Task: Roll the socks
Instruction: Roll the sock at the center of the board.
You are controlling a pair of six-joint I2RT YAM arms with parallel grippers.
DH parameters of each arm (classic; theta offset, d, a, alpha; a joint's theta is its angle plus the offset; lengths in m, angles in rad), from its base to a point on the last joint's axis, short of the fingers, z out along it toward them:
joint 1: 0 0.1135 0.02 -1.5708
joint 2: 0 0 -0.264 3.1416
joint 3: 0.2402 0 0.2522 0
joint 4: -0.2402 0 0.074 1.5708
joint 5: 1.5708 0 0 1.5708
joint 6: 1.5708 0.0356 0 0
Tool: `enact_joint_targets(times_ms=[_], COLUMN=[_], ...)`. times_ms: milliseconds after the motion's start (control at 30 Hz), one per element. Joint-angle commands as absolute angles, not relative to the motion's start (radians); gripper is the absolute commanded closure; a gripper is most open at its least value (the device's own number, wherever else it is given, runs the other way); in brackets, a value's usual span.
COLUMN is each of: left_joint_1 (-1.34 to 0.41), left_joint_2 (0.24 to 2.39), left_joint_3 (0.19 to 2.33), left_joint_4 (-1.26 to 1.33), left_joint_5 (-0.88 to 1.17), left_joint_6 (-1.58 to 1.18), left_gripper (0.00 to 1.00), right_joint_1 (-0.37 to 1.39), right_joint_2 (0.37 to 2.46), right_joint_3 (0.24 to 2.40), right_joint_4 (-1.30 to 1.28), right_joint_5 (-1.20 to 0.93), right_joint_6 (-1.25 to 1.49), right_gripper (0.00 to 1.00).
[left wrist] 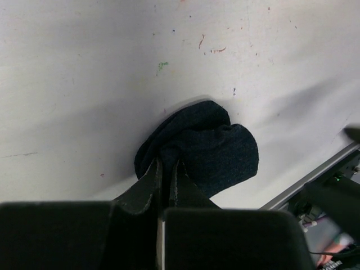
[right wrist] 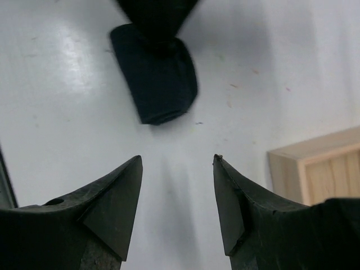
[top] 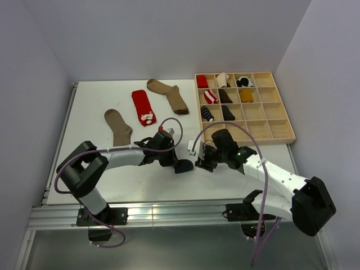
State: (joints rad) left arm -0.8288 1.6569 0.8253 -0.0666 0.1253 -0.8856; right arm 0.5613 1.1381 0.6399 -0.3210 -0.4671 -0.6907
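My right gripper needs to move across and down next, because the roll's loose end [top: 186,166] [right wrist: 164,107] is clear of my left gripper and lies below my right gripper and to its left in the top view.
A rolled navy sock [top: 183,166] lies on the white table near the front middle. My left gripper [top: 173,161] is shut on its edge; in the left wrist view the fingertips [left wrist: 167,164] pinch the dark fabric of the roll [left wrist: 214,149]. My right gripper [top: 201,163] is open and empty just right of the roll; its wrist view shows the roll [right wrist: 157,79] ahead of the spread fingers [right wrist: 177,160]. A red sock with a white motif [top: 143,107] and two brown socks [top: 118,126] [top: 169,94] lie flat at the back. A tan striped-cuff sock lies on the table at the left, its cuff hidden under my left arm.
A wooden compartment tray [top: 264,126] stands at the right back, with several rolled socks in its left cells. Its corner shows in the right wrist view [right wrist: 315,169]. The table's front rail [top: 169,211] runs below the arms.
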Motion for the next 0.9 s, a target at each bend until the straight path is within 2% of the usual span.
enact_joint_targets(times_ms=[0,367,867], left_joint_1=[-0.810,-0.772,-0.746], left_joint_2=[1.740,1.792,1.851], left_joint_3=[0.801,0.868,0.936], left_joint_4=[-0.259,-0.330,-0.376], left_joint_5=[0.120,0.175,0.242], left_joint_6=[-0.835,-0.787,-0.759], left_gripper=[1.00,0.99,1.00], right_joint_1=[0.656,0.902,1.012], right_joint_2=[1.065,1.127,1.311], right_joint_3=[0.574,0.526,0.580], right_joint_4=[-0.192,-0.126,-0.069], right_joint_5=[-0.376,-0.230,-0.106], right_joint_6=[-0.765,-0.834,-0.867], right_gripper=[0.39,0.38,0.41])
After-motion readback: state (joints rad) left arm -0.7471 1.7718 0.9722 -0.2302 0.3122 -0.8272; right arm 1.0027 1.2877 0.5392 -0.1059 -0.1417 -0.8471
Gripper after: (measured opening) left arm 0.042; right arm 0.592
